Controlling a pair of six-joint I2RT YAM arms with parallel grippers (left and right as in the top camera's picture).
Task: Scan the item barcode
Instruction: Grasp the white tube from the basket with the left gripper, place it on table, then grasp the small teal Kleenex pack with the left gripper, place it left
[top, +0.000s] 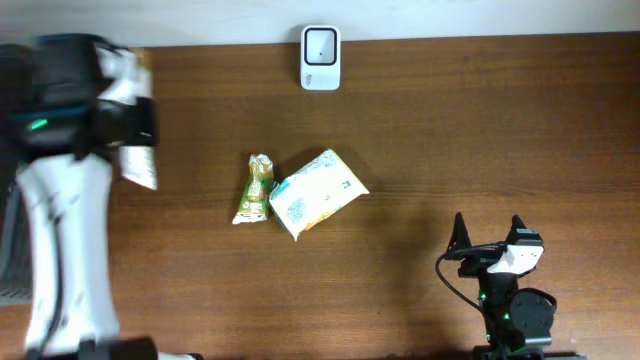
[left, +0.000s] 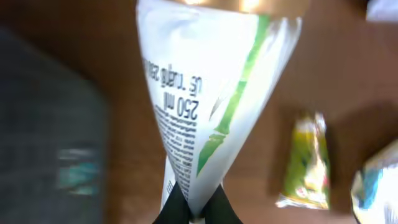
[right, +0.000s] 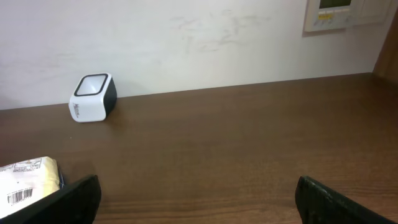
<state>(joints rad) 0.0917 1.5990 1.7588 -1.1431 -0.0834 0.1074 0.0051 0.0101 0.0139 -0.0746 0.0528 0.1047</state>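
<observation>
I will lower my left gripper toward the right in the overhead view next and let go of the white tube on the bare table (top: 203, 185) (left: 247, 163) beside the green snack pouch.
My left gripper (top: 136, 140) is up at the far left of the table, shut on a white tube with green stripes and black print (top: 141, 167). In the left wrist view the tube (left: 211, 93) fans out from between the two black fingertips (left: 177, 208), which pinch it narrow. The white barcode scanner (top: 320, 58) stands at the back middle edge, also seen in the right wrist view (right: 93, 98). My right gripper (top: 488, 232) sits low at the front right, open and empty, pointing toward the back wall.
A green snack pouch (top: 256, 190) and a white and yellow pack (top: 318, 193) lie side by side mid-table. The pack's barcode (right: 20, 196) shows in the right wrist view. A dark grey basket (left: 43, 137) stands on the table's left end.
</observation>
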